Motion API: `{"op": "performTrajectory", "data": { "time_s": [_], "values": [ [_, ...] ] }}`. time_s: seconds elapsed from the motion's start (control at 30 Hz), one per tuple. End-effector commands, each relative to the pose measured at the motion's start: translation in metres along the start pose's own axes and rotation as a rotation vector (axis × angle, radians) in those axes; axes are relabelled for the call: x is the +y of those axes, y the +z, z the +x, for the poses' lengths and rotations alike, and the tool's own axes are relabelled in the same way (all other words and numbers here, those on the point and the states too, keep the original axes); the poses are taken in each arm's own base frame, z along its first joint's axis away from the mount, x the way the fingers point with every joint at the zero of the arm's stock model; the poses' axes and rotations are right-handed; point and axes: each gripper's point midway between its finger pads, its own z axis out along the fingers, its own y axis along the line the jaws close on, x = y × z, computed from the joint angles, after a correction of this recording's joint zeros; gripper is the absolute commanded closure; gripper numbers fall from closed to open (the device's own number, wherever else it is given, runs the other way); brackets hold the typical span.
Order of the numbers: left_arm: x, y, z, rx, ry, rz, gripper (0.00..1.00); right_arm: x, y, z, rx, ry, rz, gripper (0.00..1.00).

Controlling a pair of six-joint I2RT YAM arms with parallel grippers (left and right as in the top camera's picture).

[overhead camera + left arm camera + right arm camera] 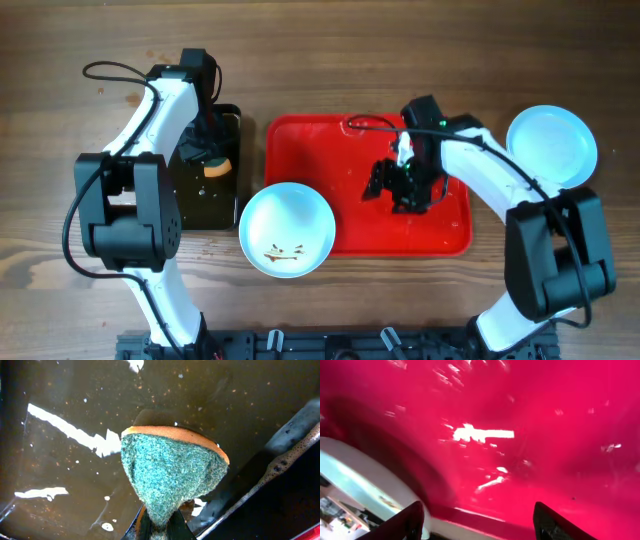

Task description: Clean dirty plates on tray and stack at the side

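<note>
My right gripper moves back and to its left in the overhead view next. Its fingers go astride the smeared plate's rim over the tray, since that lies there.
The red tray [320, 150] lies at the table's middle. One plate [287, 228] with brown smears rests over the tray's front left corner. Its rim shows at the left of the right wrist view [365, 475]. A clean plate [551, 146] sits on the table at the right. No third plate shows. My right gripper [400, 185] is open and empty, low over the tray's bare middle [530, 435]; its fingers [477, 522] are only partly spread. My left gripper [213, 150] is shut on a sponge [170, 470], green scrub face up with an orange back, inside the black pan.
The black pan [195, 205] stands left of the tray and holds brownish water with foam specks [75, 435]. Its raised edge [280, 460] runs beside the sponge. Bare wooden table surrounds the tray. A black rail runs along the front edge [330, 345].
</note>
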Motion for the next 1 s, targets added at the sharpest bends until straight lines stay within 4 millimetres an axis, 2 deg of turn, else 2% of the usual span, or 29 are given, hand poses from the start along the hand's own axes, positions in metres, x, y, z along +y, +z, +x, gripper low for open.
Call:
{"op": "performTrajectory", "data": {
  "time_s": [0.0,0.1,0.17,0.27,0.3,0.43,0.63,0.67,0.77,0.8,0.87,0.93,0.97],
  "values": [
    [0.002,0.006,0.003,0.016,0.014,-0.013,0.96,0.005,0.022,0.020,0.076,-0.025,-0.070,0.30],
    [0.001,0.006,0.002,0.014,0.014,-0.011,0.96,0.038,0.027,0.025,0.082,-0.172,-0.193,0.25],
    [0.001,0.006,0.002,0.013,0.014,-0.011,0.96,0.063,0.027,0.030,0.087,-0.267,-0.283,0.17],
    [0.001,0.006,0.001,0.009,0.013,-0.008,0.96,0.067,0.030,0.033,0.088,-0.279,-0.284,0.16],
    [0.001,0.006,0.001,0.009,0.013,-0.008,0.96,0.067,0.030,0.034,0.092,-0.276,-0.283,0.17],
    [0.000,0.006,0.001,0.006,0.014,-0.007,0.96,0.072,0.035,0.042,0.109,-0.302,-0.274,0.43],
    [0.000,0.006,0.001,0.007,0.014,-0.007,0.96,0.090,0.051,0.058,0.109,-0.324,-0.239,0.39],
    [0.000,0.006,0.001,0.007,0.014,-0.007,0.96,0.089,0.052,0.057,0.106,-0.312,-0.230,0.44],
    [0.001,0.006,0.002,0.011,0.015,-0.010,0.96,0.087,0.053,0.055,0.100,-0.283,-0.216,0.47],
    [0.001,0.006,0.002,0.013,0.015,-0.011,0.96,0.084,0.054,0.054,0.092,-0.258,-0.196,0.54],
    [0.001,0.006,0.003,0.016,0.015,-0.013,0.96,0.081,0.055,0.052,0.086,-0.238,-0.181,0.56],
    [0.001,0.006,0.003,0.017,0.015,-0.013,0.96,0.079,0.056,0.051,0.079,-0.236,-0.171,0.70],
    [0.002,0.006,0.003,0.017,0.015,-0.013,0.96,0.078,0.056,0.050,0.074,-0.235,-0.163,0.72]
  ]
}}
